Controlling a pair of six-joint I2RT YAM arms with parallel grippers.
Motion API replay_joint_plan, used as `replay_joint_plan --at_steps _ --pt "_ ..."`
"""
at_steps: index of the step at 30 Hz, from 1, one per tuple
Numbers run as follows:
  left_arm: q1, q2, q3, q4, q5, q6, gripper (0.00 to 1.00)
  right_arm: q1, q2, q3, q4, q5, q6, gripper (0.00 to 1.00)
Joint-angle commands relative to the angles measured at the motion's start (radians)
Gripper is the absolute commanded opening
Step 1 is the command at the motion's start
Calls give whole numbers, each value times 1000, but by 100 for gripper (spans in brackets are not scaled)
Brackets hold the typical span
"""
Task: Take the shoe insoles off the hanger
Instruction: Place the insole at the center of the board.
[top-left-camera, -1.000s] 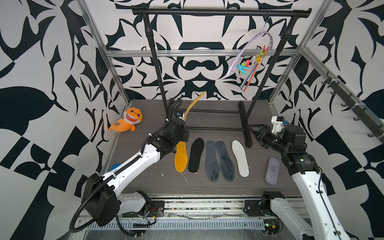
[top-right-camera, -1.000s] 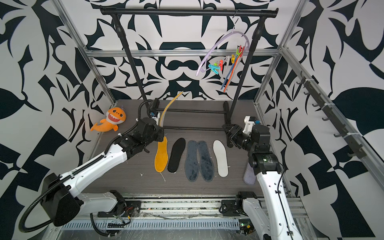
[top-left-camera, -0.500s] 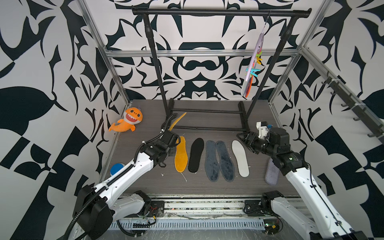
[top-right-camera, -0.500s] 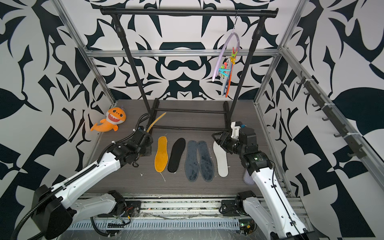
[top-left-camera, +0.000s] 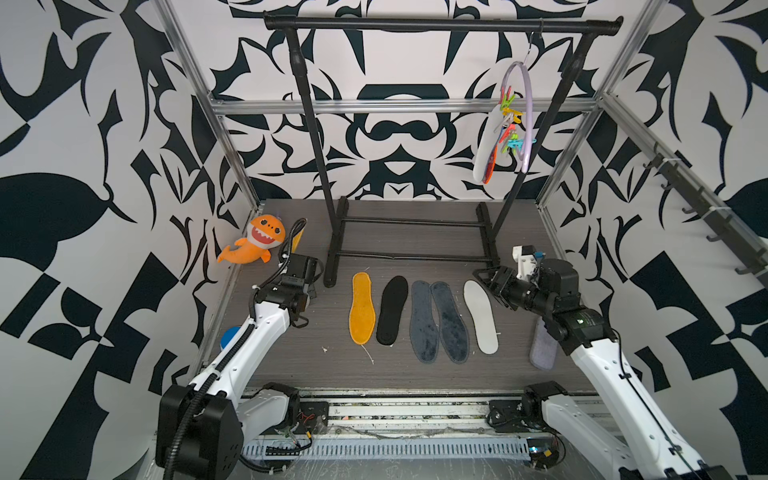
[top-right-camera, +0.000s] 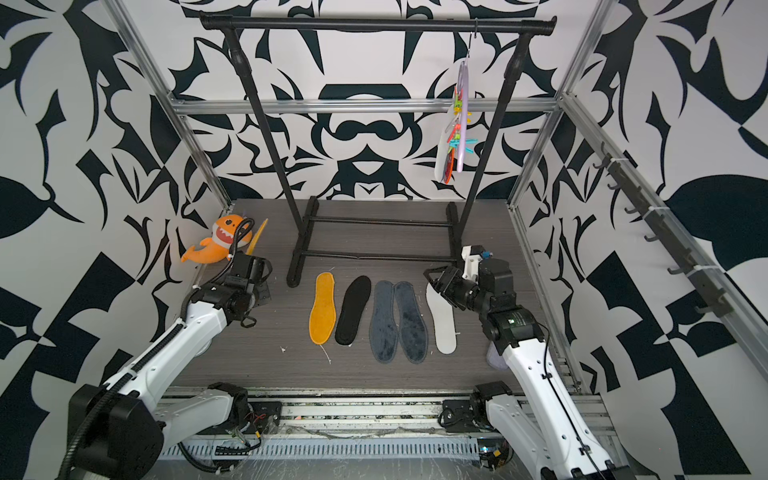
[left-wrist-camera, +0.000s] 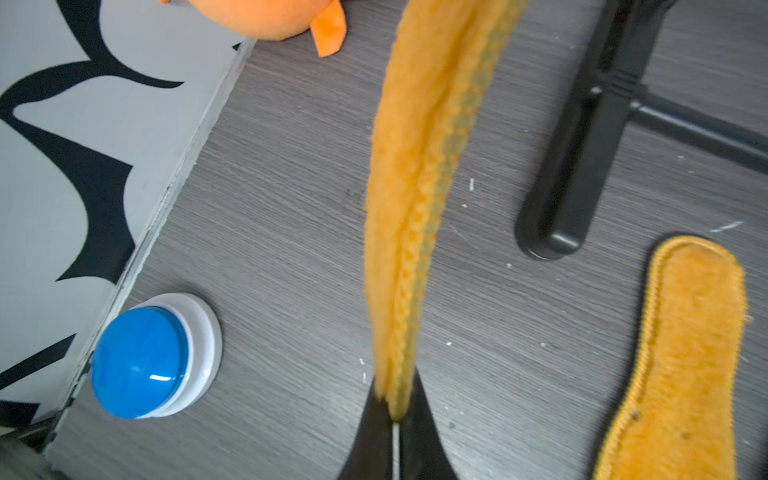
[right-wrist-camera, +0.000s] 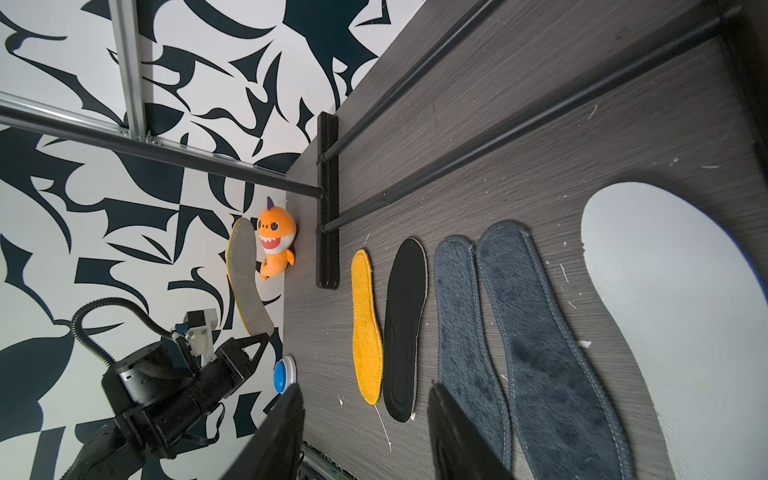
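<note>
The bare floor (top-left-camera: 316, 240) (left-wrist-camera: 489, 172) between the shark and the bar's black foot is still clear, so my left gripper moves down there next and releases the insole.
The lilac hanger (top-left-camera: 527, 112) hangs at the right end of the rail, still carrying a white insole (top-left-camera: 482, 153) and an orange-rimmed one behind it. On the floor lie an orange insole (top-left-camera: 361, 307), a black one (top-left-camera: 392, 309), two dark grey-blue ones (top-left-camera: 422, 320) and a white one (top-left-camera: 481, 316). My left gripper (left-wrist-camera: 395, 399) is shut on the end of a second fuzzy orange insole (left-wrist-camera: 415, 187), which stands up beside the shark. My right gripper (right-wrist-camera: 365, 399) is open and empty, low over the far end of the white floor insole (right-wrist-camera: 673, 316).
An orange plush shark (top-left-camera: 259, 241) sits at the back left wall. A blue button (left-wrist-camera: 141, 361) lies by the left wall. The black rail's feet (top-left-camera: 336, 241) and crossbars span the floor behind the insoles. A lilac-grey pad (top-left-camera: 540, 349) lies under my right arm.
My left arm has swung left and down with the orange insole, towards the shark. My right arm has dropped towards the white floor insole. The hanger has swung round on the rail.
</note>
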Motion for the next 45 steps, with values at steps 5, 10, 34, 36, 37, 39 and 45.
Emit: replay_joint_plan --at_steps 5,10,34,36,37,39,45 --pt "101 175 42 75 80 69 0 4 -15 -2 63 -29 -6 51" --pt "102 313 110 59 40 104 0 4 -17 -10 77 -37 4 51" --pt "102 377 89 80 116 62 59 4 -22 -27 96 -33 31 51" --pt "101 354 88 76 120 58 67 5 -24 -23 90 -30 28 51" --pt "101 337 87 75 121 55 70 5 -26 -21 86 -27 25 51" --pt "102 303 85 70 122 49 74 5 -29 -16 76 -21 18 51" --pt "101 119 52 106 164 31 80 3 -30 34 -14 45 -41 57"
